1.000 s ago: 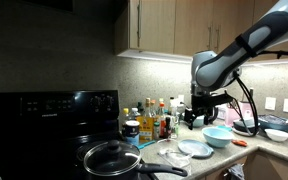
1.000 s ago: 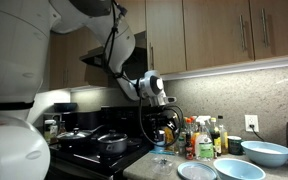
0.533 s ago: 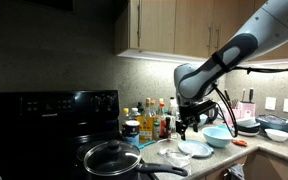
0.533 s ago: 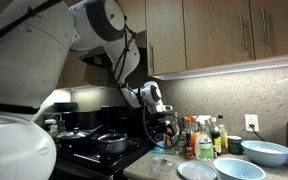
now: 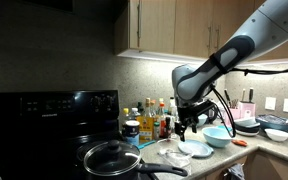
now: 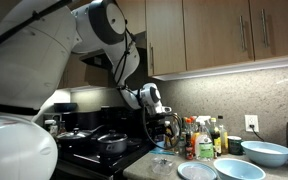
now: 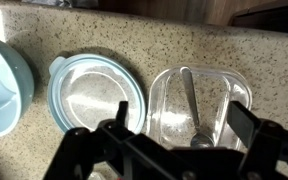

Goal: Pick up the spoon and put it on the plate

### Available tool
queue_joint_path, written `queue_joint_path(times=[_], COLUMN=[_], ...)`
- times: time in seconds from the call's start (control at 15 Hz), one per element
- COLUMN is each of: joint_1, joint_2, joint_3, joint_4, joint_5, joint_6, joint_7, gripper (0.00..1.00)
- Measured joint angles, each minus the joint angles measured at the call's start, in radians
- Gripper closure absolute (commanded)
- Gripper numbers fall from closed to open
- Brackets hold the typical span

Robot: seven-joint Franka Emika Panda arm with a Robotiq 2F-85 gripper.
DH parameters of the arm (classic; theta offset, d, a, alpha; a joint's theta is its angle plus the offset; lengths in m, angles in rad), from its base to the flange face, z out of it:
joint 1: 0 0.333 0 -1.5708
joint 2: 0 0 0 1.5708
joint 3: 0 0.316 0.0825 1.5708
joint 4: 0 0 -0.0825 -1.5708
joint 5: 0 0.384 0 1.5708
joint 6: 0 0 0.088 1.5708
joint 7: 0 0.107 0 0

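Note:
The spoon is still below the robot's open fingers, so next the gripper will move away from the plate and go down into the clear plastic container to the spoon's handle (image 7: 191, 97).
In the wrist view a metal spoon (image 7: 190, 98) lies in a clear plastic container (image 7: 224, 92) on the speckled counter. The pale bluish-white plate (image 7: 89, 95) sits just left of the container. My gripper (image 7: 184, 128) hangs open above the container, with one dark finger (image 7: 119, 118) over the plate's edge and the other beyond the container's right side. In both exterior views the gripper (image 5: 189, 122) (image 6: 162, 130) hovers above the plate (image 5: 195, 148) (image 6: 196, 170) and the container (image 5: 174, 155). The spoon looks small there, inside the clear container.
A light-blue bowl (image 7: 2, 85) (image 5: 218, 136) sits beside the plate. A black frying pan (image 5: 112, 158) (image 6: 112, 142) rests on the stove. A row of bottles (image 5: 154, 120) stands against the back wall. More bowls (image 6: 267, 153) sit farther along the counter.
The arm swung sideways and lowered from above the light-blue bowl to above the plate and container. Over the last half second it has barely moved.

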Motion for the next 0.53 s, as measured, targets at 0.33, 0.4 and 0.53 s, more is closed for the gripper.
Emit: queue_joint_path(times=[0.33,0.4,0.53], joint_1=[0.010,0.012,0.017], joint_2=[0.069,0.089,0.129], joint_3=[0.011,0.014,0.020], joint_4=[0.032,0.045,0.075], joint_5=[0.001,0.001,0.001], joint_6=[0.000,-0.001,-0.005], joint_7=[-0.102,-0.119,-0.147], gripper=[0.00,0.00,0.00])
